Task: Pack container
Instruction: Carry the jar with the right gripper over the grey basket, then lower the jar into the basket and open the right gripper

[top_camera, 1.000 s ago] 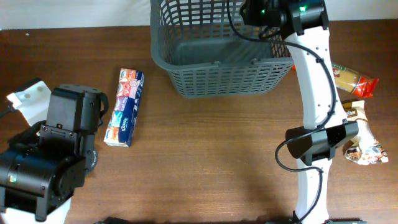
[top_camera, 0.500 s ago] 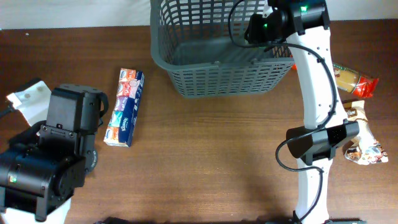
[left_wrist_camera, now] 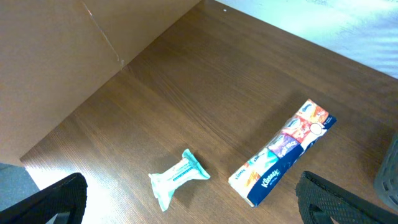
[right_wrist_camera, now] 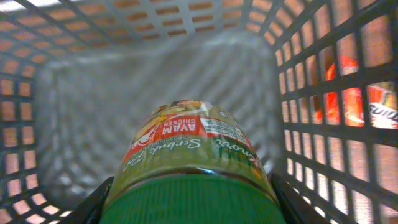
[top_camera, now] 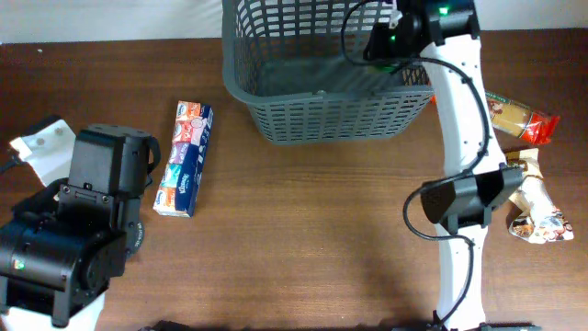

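Note:
The right gripper needs to go down deeper into the basket (top_camera: pixel 303 115) next, to stand the jar on its base (top_camera: pixel 367 82) and let go of it, because that bare base is below the gripper.
The dark grey lattice basket (top_camera: pixel 303 115) stands at the table's back centre. My right gripper (top_camera: pixel 390 37) reaches inside it near its right end, shut on a jar with a green lid (right_wrist_camera: pixel 189 168); the right wrist view looks down into the basket (right_wrist_camera: pixel 87 93) with the jar held above its base. My left gripper (left_wrist_camera: pixel 193 205) is open and empty, its fingers wide apart over the table at the left. A blue Kleenex tissue pack (top_camera: pixel 184 158) lies left of the basket; it also shows in the left wrist view (left_wrist_camera: pixel 283 162).
A small teal-and-white wrapped sweet (left_wrist_camera: pixel 177 177) lies near the tissue pack. Snack packets lie at the right edge: an orange-ended pasta pack (top_camera: pixel 519 115) and a brown-white pack (top_camera: pixel 537 207). A white object (top_camera: pixel 37 147) sits at the far left. An orange item (right_wrist_camera: pixel 348 93) shows through the basket's side.
My right gripper has moved with the jar lower down inside the basket. The right arm's lower joint shifted left. The left arm has not moved.

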Robot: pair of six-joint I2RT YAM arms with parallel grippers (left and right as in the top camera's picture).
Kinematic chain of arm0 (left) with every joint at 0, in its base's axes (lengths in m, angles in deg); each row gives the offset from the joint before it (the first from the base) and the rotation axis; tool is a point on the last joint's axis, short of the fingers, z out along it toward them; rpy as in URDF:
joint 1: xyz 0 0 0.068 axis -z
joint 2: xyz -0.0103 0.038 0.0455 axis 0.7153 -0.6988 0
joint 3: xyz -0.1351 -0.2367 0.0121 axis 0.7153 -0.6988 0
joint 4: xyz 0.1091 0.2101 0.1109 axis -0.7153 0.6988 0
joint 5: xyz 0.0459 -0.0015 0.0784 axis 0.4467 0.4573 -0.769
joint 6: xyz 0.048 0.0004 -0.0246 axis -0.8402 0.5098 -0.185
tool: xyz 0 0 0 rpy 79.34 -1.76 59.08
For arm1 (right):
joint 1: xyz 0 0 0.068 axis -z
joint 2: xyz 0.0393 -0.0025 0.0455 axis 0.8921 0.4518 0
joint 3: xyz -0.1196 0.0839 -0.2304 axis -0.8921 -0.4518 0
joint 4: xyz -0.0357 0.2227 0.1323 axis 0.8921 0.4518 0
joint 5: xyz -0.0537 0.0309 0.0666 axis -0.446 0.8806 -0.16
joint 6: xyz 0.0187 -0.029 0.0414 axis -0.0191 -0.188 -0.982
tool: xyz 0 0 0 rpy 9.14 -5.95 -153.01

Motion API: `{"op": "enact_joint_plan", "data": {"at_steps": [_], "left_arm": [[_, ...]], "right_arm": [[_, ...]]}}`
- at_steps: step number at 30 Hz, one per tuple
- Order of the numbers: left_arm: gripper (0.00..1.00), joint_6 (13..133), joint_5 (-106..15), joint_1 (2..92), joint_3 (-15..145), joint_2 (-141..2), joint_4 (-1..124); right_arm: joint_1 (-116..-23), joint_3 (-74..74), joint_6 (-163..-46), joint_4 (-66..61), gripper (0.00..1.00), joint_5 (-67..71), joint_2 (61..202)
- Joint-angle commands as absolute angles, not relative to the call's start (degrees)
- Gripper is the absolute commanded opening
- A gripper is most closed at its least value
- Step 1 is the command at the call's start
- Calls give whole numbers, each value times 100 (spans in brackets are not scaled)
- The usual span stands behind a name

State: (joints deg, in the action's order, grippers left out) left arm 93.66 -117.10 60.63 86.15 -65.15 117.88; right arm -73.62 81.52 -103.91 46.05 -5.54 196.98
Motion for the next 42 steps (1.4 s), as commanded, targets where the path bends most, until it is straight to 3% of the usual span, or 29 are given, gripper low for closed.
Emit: {"op": "enact_joint_plan", "data": {"at_steps": [1, 13, 21, 25, 42], "left_arm": [[99, 9442, -11730, 6034, 8661, -6517, 11795], [99, 9440, -11730, 6034, 8661, -6517, 11795], [100, 9442, -11730, 6034, 8661, -6517, 11795], [100, 9442, -11730, 6034, 8661, -6517, 11797], [99, 9442, -11730, 6034, 8661, -6517, 11795]], "right_arm": [[-7355, 8235, -10389, 4609, 4, -455, 19862], [-7355, 8235, -10282, 4736, 4, -462, 20087], [-7355, 8235, -10282, 4778, 20, -457, 20087], [-7355, 8235, -10284, 4775, 34, -457, 20087], [-7362, 7975, -10286, 4627, 34, -457, 20100]]}}
